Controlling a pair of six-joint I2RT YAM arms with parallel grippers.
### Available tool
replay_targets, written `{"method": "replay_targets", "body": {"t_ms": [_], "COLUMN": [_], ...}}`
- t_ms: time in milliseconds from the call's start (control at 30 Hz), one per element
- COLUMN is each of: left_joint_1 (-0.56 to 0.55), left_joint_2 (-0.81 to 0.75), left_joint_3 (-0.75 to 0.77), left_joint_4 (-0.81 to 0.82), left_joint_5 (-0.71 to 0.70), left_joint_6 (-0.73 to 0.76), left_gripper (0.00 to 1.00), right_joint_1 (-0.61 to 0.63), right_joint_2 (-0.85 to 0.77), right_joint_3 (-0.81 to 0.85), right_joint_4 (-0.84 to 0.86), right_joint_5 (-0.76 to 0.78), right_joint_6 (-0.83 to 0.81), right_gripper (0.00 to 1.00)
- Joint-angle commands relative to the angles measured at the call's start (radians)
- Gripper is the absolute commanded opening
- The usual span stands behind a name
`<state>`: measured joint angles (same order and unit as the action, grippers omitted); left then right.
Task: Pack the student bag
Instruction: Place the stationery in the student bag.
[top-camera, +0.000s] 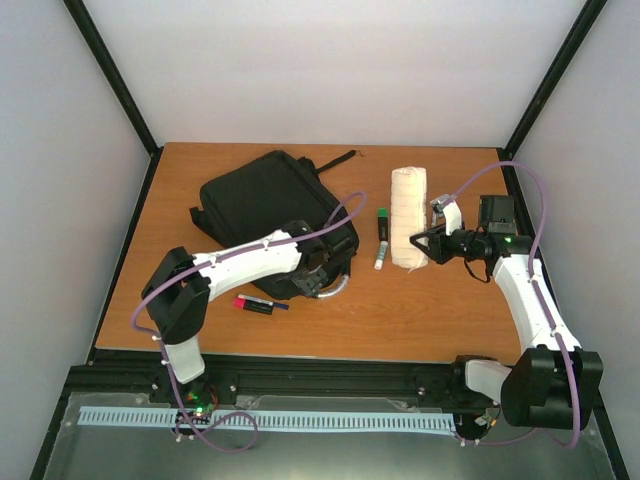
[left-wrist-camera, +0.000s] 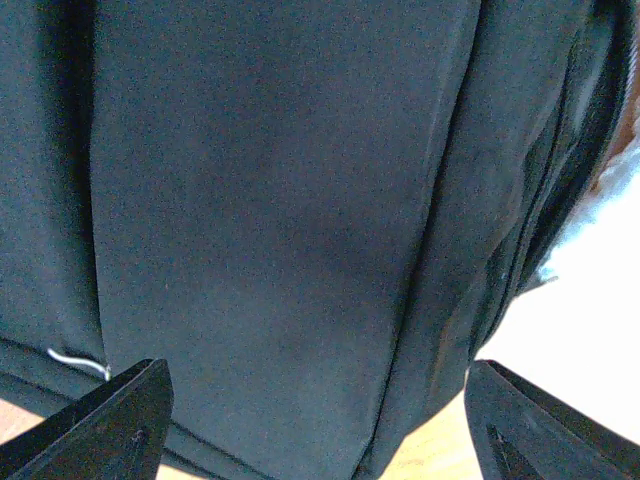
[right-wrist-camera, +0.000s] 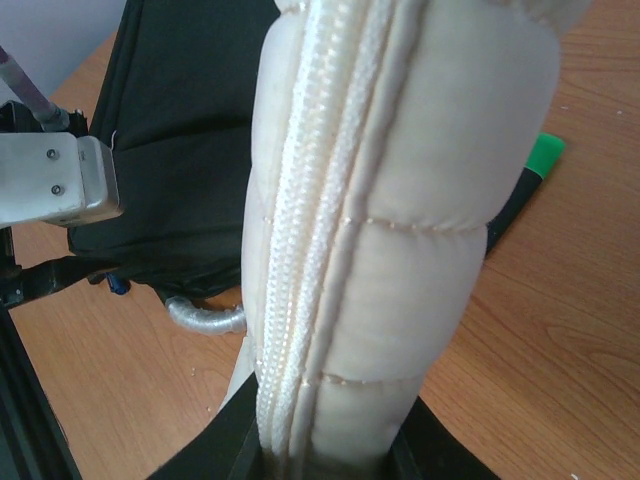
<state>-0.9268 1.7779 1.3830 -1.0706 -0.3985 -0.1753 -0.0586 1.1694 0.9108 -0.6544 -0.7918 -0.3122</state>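
My left gripper will go down next with its fingers spread onto the fold at the bag's near corner (left-wrist-camera: 400, 375), since that fabric is right below it, between my fingers.
The student bag (top-camera: 262, 195), a large black backpack, lies at the back left of the table, its grey loop handle (top-camera: 337, 288) curling out at the near right corner. My left gripper (top-camera: 322, 268) hovers over that corner, open. In the left wrist view the bag's fabric (left-wrist-camera: 280, 200) fills the frame and the black fingers (left-wrist-camera: 120, 425) stand wide apart over it, gripping nothing. My right gripper (top-camera: 424, 246) is shut on the near end of a cream ribbed pencil pouch (top-camera: 407, 215). In the right wrist view the pouch (right-wrist-camera: 420, 200) rises straight up from between the jaws.
A green-capped marker (top-camera: 381, 238) lies between bag and pouch, also seen as the marker (right-wrist-camera: 543, 156) behind the pouch. A red and black pen (top-camera: 258, 305) lies near the left arm. Black frame posts line the table's sides. The right arm's wrist (right-wrist-camera: 55, 180) sits close to the pouch.
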Motion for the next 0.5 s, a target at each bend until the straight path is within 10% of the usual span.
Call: {"method": "replay_targets", "body": {"t_ms": [0,467], "left_joint_1": [-0.001,0.000], "left_joint_2": [-0.001,0.081], "left_joint_3": [0.018,-0.011], "left_joint_4": [-0.120,-0.060], "left_joint_5": [-0.014,-0.091], "left_joint_6": [0.032,0.021], "left_gripper": [0.82,0.68], "right_joint_1": [-0.004,-0.004], "right_joint_2": [-0.017,-0.011], "right_joint_3": [-0.007,-0.008], "right_joint_4": [0.013,0.014], "right_joint_5": [-0.005,0.005], "right_joint_6": [-0.020,-0.019], "right_gripper": [0.19,0.20]}}
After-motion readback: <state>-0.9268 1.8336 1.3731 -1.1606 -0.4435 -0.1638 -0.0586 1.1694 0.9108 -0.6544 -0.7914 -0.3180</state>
